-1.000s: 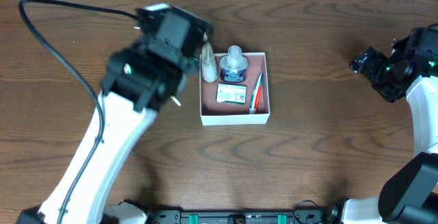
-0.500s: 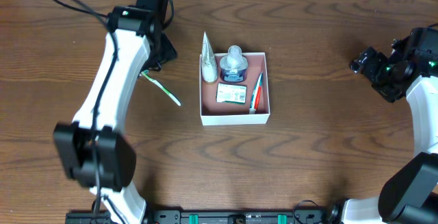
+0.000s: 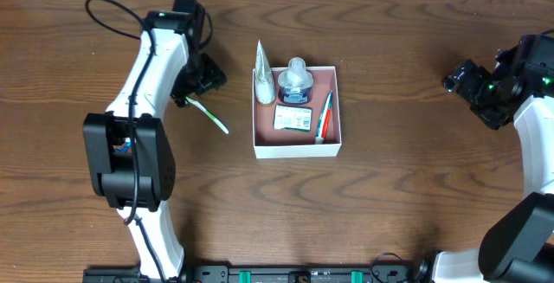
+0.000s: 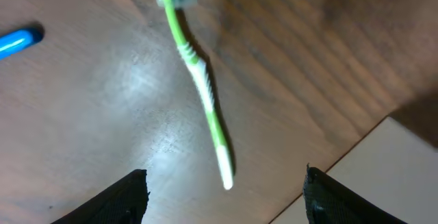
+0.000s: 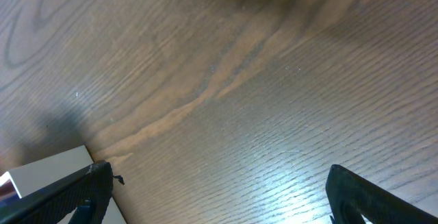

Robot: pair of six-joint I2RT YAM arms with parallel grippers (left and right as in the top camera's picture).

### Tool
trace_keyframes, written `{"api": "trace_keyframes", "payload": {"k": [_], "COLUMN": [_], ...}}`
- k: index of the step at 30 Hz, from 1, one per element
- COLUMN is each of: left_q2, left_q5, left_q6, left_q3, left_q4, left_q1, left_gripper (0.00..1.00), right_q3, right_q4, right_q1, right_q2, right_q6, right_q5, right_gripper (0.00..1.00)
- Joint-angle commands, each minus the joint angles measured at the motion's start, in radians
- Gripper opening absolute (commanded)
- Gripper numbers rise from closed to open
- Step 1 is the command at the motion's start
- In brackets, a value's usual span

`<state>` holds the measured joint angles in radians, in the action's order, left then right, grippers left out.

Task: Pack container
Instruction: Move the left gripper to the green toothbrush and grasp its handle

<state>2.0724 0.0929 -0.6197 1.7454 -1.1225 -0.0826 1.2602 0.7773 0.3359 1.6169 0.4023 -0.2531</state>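
Observation:
The left gripper lowers onto the white middle of the toothbrush handle next, since that handle points between its open fingers.
The container point(image 3: 294, 151) is a square white box with a pinkish inside at the table's middle. It holds a clear bottle of blue liquid point(image 3: 295, 81), a small green-printed packet point(image 3: 293, 118) and a red, white and blue toothpaste tube point(image 3: 325, 114). A white tube point(image 3: 263, 77) leans at its left wall. A green toothbrush point(image 3: 208, 115) lies on the table left of the box and shows in the left wrist view point(image 4: 198, 80). My left gripper point(image 3: 204, 79) point(image 4: 226, 196) is open and empty, just above that toothbrush. My right gripper point(image 3: 463, 80) point(image 5: 219, 190) is open and empty, far to the right.
The left wrist view shows the end of a blue object point(image 4: 17, 40) on the table and a corner of the white box point(image 4: 404, 176). The right wrist view shows wood table and a white box corner point(image 5: 41, 176). A black cable point(image 3: 95, 10) loops at the back left.
My left arm has swung away from the tube at the box's left wall, out to the left, and its gripper now hangs over the green toothbrush. The right arm has not moved.

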Motion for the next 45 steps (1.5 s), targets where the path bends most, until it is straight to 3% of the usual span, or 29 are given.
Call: {"api": "trace_keyframes", "payload": {"k": [1, 35, 45], "left_q2": [0.02, 0.021, 0.021], "left_q5": [0.082, 0.086, 0.019], "left_q6": [0.023, 0.062, 0.063], "left_q3": [-0.027, -0.352, -0.416], "left_q4": [0.03, 0.314, 0.365], "left_q1": [0.039, 0.059, 0.058], "left_gripper": [0.73, 0.66, 0.37], "right_q3": [-0.001, -0.001, -0.001], "right_q4": [0.001, 0.001, 0.001], "right_q1": [0.006, 0.006, 0.005], "right_q2": [0.003, 0.003, 0.003], "right_q6": [0.009, 0.009, 0.009], "right_q5": [0.003, 0.003, 0.003], "right_gripper": [0.99, 0.99, 0.99]}}
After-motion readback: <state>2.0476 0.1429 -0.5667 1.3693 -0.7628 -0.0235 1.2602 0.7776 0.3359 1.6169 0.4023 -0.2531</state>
